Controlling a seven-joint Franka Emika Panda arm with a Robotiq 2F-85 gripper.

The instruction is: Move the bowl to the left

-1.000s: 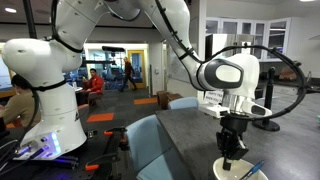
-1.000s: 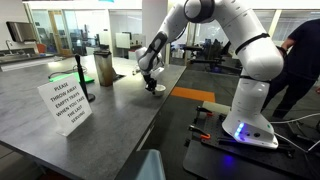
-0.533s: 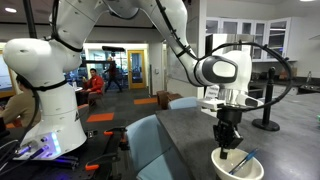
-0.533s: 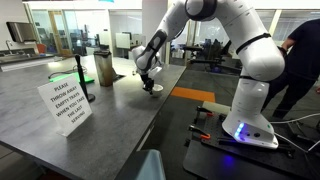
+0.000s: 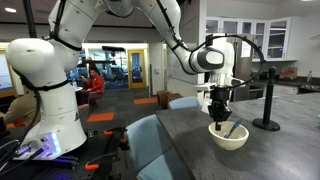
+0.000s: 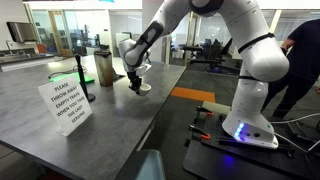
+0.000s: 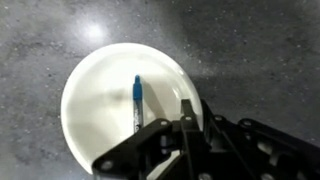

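The robot's gripper will next move down and toward the black post stand and set the bowl [image 5: 229,137] there to release its rim, since the bare tabletop lies below, that way.
The cream-white bowl [image 5: 229,137] sits on the dark table, with a thin blue utensil [image 5: 232,128] leaning inside it. It also shows in an exterior view [image 6: 141,88]. My gripper [image 5: 219,119] comes straight down onto the bowl's near rim and is shut on it; it also shows in an exterior view [image 6: 135,84]. In the wrist view the bowl [image 7: 100,105] fills the left middle, the blue utensil [image 7: 137,101] lies inside, and my gripper [image 7: 190,111] clamps the right rim. I cannot tell whether the bowl is lifted or touching the table.
A white printed sign [image 6: 63,105], a black post stand [image 6: 83,77] and a brownish metal cylinder [image 6: 104,69] stand on the table to the left of the bowl. The black post stand [image 5: 267,103] is near the bowl. The table edge [image 6: 170,100] runs close by.
My gripper has carried the bowl along the table, farther from one exterior camera and leftwards in the other, toward the cylinder. The grip on the rim is unchanged.
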